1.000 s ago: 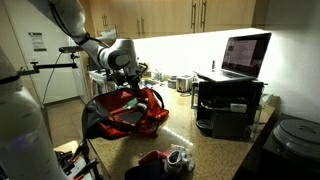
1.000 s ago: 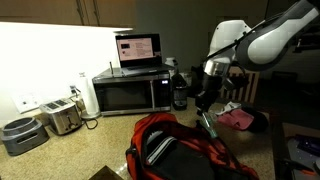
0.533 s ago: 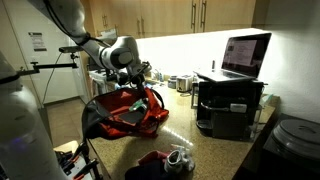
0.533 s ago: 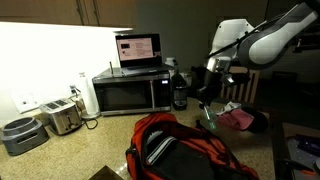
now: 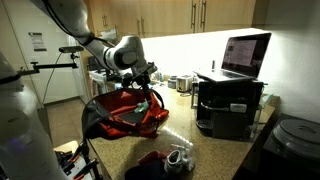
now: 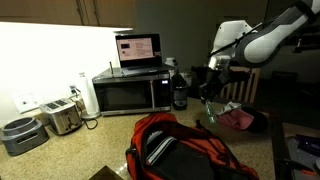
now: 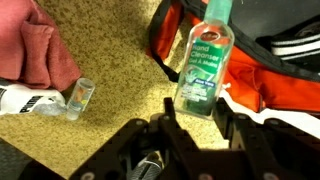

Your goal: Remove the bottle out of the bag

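My gripper eases away from the bag over the open counter next and releases the bottle [image 6: 209, 110], since bare counter shows between the bag's rim and the cloth heap.
The bag [image 5: 125, 115] is a large floppy red fabric bag with black trim, lying open on the speckled counter; it also shows in an exterior view [image 6: 185, 150] and in the wrist view [image 7: 255, 75]. My gripper [image 7: 200, 110] is shut on a clear bottle [image 7: 205, 55] with a green label. The bottle hangs cap-down over the counter just beside the bag's rim. In both exterior views the gripper [image 5: 140, 85] [image 6: 212, 92] holds the bottle [image 6: 209, 110] above the bag's edge.
A small dark-red cloth heap [image 7: 30, 45] [image 6: 238, 118] lies near the bag, with a small clear bottle [image 7: 80, 97] beside it. A microwave [image 6: 130, 93] with a laptop [image 6: 138, 50] on top and a toaster [image 6: 62, 117] stand along the wall.
My gripper has risen a little and shifted sideways with the bottle, from over the bag's opening towards its edge and the cloth heap.
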